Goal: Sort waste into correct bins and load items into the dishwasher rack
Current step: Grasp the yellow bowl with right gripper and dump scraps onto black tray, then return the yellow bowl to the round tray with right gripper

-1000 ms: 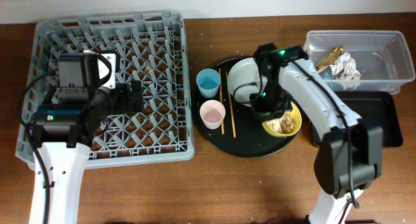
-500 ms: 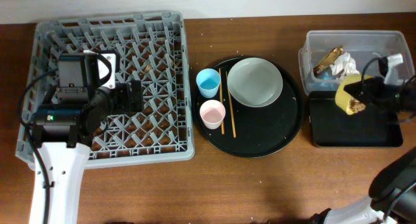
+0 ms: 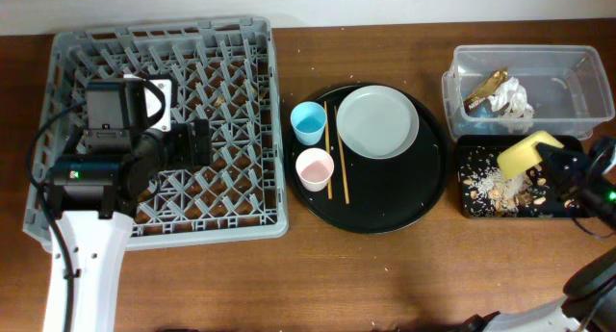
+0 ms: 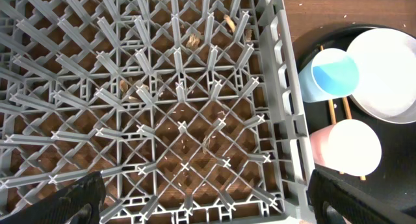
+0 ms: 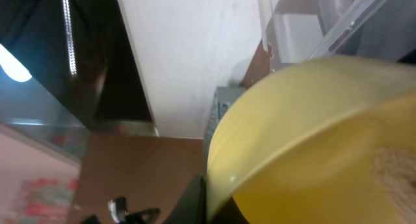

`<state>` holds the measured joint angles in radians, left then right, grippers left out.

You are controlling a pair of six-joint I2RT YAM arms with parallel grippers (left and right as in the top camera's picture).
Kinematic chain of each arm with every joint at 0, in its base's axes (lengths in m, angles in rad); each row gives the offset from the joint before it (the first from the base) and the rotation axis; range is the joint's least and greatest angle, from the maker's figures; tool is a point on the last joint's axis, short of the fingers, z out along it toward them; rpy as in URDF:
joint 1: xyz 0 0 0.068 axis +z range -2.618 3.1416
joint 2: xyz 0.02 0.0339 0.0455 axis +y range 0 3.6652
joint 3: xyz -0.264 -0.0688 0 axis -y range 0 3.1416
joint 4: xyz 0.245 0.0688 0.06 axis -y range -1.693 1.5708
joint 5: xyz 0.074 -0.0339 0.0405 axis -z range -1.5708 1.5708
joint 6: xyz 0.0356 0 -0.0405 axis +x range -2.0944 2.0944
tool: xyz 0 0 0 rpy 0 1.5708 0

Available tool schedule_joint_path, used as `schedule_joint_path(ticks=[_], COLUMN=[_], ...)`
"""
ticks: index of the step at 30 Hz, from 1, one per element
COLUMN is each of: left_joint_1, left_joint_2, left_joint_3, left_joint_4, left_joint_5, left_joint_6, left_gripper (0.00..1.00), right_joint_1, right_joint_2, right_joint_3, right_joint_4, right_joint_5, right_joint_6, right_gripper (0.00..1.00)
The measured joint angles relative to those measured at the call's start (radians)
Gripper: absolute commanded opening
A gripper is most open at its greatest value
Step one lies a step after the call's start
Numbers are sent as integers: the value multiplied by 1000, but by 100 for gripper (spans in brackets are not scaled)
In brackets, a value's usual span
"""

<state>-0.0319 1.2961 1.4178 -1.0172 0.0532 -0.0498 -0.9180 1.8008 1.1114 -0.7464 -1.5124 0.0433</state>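
Observation:
The round black tray's bare part (image 3: 411, 190) lies left in the overhead view, so next my right gripper will level the tipped bowl, carry it there, lower and release it.
My right gripper (image 3: 545, 160) is shut on the rim of the small yellow bowl (image 3: 521, 153), tipped over the shallow black tray (image 3: 572, 209); beige food scraps (image 3: 493, 188) lie scattered in that tray. The bowl fills the lower right of the right wrist view (image 5: 312, 139). The clear tub (image 3: 568, 58) holds a gold-brown wrapper (image 3: 484, 88) and a white napkin (image 3: 513, 98). The grey-white plate (image 3: 377, 121), blue cup (image 3: 308, 122), pink cup (image 3: 315, 168) and chopsticks (image 3: 339, 154) sit on the round black tray (image 3: 385, 215). My left gripper (image 4: 208, 195) is open over the grey dishwasher rack (image 3: 241, 72).
The rack's lattice floor (image 4: 162, 107) has small crumbs between the pegs. The blue cup (image 4: 335, 73), pink cup (image 4: 348, 149) and plate (image 4: 390, 74) show at the right of the left wrist view. Bare wooden table (image 3: 318, 284) lies in front.
My right gripper carried the yellow bowl from the round tray to the black tray and tipped it; scraps now lie in the tray. The left arm has not moved.

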Motion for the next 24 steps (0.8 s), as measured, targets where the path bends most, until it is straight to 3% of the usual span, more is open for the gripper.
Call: schedule_joint_path(ticks=[3, 10, 13, 15, 18, 21, 24], left_joint_1=[0, 0, 0, 0, 0, 1, 0], left_joint_2=[0, 0, 0, 0, 0, 0, 0], left_joint_3=[0, 0, 0, 0, 0, 0, 0], left_joint_4=[0, 0, 0, 1, 2, 0, 0], left_joint_5=[0, 0, 0, 0, 0, 0, 0], left_joint_6=[0, 0, 0, 0, 0, 0, 0], left_gripper=[99, 99, 99, 99, 99, 99, 99], right_joint_1=[-9, -8, 49, 204, 587, 957, 1120], right_joint_2=[0, -6, -120, -275, -422, -407, -373], right_joint_3=[0, 33, 71, 99, 113, 114, 114], right_joint_4=[30, 8, -78, -120, -144, -142, -139], right_joint_5=[-5, -5, 91, 264, 660, 999, 1199], right_joint_6=[117, 168, 176, 182, 185, 220, 268], right_gripper=[4, 4, 4, 4, 4, 4, 4])
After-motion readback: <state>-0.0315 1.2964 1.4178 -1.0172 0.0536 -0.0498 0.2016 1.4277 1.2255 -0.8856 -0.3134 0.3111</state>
